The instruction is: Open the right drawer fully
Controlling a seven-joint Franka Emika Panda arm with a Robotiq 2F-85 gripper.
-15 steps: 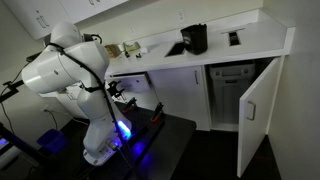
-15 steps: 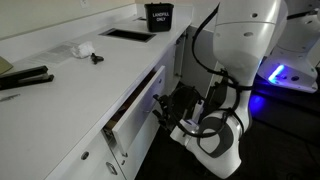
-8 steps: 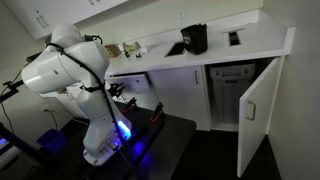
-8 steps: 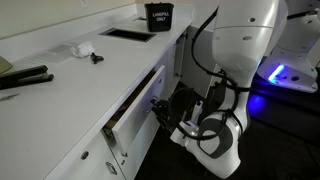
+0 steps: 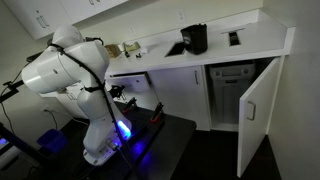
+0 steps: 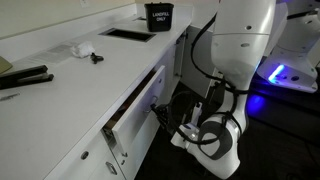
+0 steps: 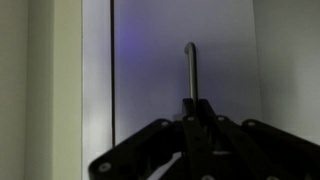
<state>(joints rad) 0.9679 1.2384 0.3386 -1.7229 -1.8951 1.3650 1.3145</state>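
Observation:
I have the handle [image 7: 192, 75] between my gripper's fingers and the drawer is barely open, so next I will pull it away from the counter until it is fully open, then release it.
In the wrist view the right drawer's flat white front [image 7: 150, 50] fills the frame, with its thin metal handle [image 7: 190, 65] standing straight up from my gripper [image 7: 192, 106]. The black fingers are closed together around the handle's lower end. In an exterior view the drawer [image 6: 135, 100] hangs slightly ajar under the white counter, and my gripper [image 6: 160, 106] sits right at its front. In an exterior view the drawer [image 5: 130, 79] lies below the counter edge, partly hidden behind my arm; the gripper [image 5: 118, 92] is a small dark shape there.
A tall white cabinet door [image 5: 255, 110] stands swung open. A black container [image 6: 157, 15] and small dark items [image 6: 25, 78] rest on the counter [image 6: 60, 100]. My white base [image 5: 100, 140] with its blue light stands on a black platform [image 5: 165, 140].
The jaws have closed onto the drawer handle. Arm and drawer stay almost where they were.

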